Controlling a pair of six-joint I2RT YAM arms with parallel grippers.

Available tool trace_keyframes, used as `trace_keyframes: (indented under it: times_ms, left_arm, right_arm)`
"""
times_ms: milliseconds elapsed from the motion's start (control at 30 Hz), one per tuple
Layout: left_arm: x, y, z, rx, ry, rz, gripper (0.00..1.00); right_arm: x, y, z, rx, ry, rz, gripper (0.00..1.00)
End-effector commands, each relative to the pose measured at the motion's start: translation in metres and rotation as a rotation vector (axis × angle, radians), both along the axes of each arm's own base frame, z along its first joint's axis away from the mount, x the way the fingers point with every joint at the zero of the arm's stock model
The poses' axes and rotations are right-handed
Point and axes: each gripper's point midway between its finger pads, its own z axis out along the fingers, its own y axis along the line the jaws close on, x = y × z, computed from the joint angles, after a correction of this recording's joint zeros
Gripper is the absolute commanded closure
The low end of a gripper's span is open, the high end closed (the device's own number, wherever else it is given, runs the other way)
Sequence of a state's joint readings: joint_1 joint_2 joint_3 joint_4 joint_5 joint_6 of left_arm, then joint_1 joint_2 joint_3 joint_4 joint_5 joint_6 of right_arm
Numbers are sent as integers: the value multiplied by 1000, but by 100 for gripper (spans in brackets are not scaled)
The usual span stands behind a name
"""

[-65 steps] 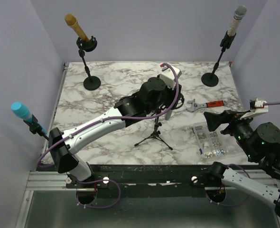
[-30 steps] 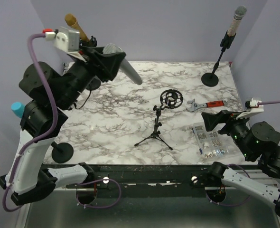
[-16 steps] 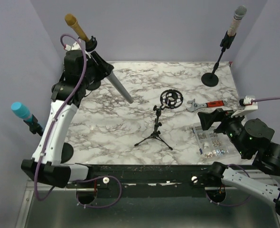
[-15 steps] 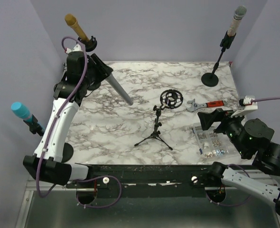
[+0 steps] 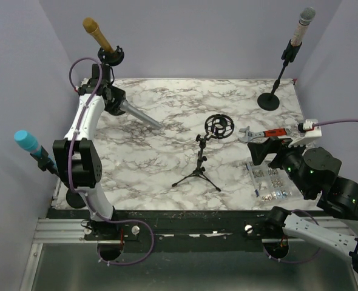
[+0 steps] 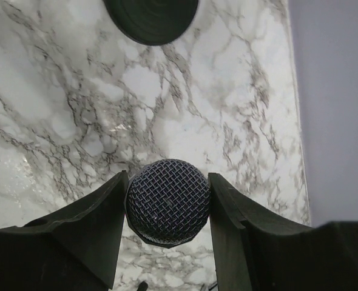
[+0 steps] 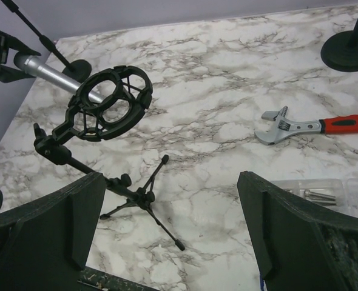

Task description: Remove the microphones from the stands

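The stand's ring mount (image 5: 219,125) is empty, so my left gripper will next move down and to the left in the top view to let go of the microphone on the clear marble tabletop.
The silver microphone (image 5: 141,116) is out of the stand. It hangs slanted low over the back left of the table, held in my left gripper (image 5: 118,104). In the left wrist view its mesh head (image 6: 167,209) sits clamped between my left gripper's (image 6: 167,182) fingers. The small black tripod stand (image 5: 197,171) is at mid-table, and its ring mount (image 5: 219,125) is empty. The right wrist view shows the ring (image 7: 106,100), the tripod (image 7: 141,197) and the microphone (image 7: 44,71). My right gripper (image 5: 259,150) is open and empty to the right of the stand, as the right wrist view (image 7: 170,182) also shows.
A gold microphone (image 5: 97,33) on a stand is at the back left, a grey one (image 5: 300,24) at the back right, and a blue one (image 5: 28,142) at the left edge. A red-handled wrench (image 5: 264,134) and a clear box of screws (image 5: 269,180) lie at right. A round stand base (image 6: 150,18) lies ahead of the left gripper.
My left arm pulled the microphone out of the ring mount, swung it up and to the back left, then lowered it near the table. My right gripper crept slightly left.
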State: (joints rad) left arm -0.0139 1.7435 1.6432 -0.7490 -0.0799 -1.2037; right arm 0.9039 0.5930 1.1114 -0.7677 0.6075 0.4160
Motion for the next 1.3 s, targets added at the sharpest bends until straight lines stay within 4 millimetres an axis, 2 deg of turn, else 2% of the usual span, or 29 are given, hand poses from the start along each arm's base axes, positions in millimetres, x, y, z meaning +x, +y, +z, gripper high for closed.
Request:
trace_keyframes:
  times_ms: [0,133,300,433,567,667,767,900,1033,1167,1267]
  left_arm:
    - [6,42,-32,-32,126,192,100]
    - [2,74,-68,-83,205,274,100]
    - [-8,108,-97,-123,311,362,100]
    - [-16,130,-113,-174,355,431,100]
    - [-18,156,-124,-143,355,459,100]
    - [-20,169,-124,-115,344,480,100]
    - [-14,172,-128,-110,347,455,99]
    - [-16,172,-134,-124,370,469,86]
    - [-17,171,-133,-144,330,507,84]
    - [-12,171,-132,-139,324,497,71]
    - [-10,171,-132,-135,328,486,70]
  right_arm:
    - [-2,4,10,50,-5,13,0]
    - [-3,3,10,58,3,8,0]
    - [-2,5,10,56,3,14,0]
    - [0,8,9,47,11,15,0]
    - [0,10,7,53,18,19,0]
    - [0,12,3,51,24,23,0]
    - [2,15,1,47,31,26,0]
    - [5,20,0,42,36,30,0]
    - [5,21,0,42,35,30,0]
    - [5,20,1,43,30,31,0]
    - [5,19,2,40,29,30,0]
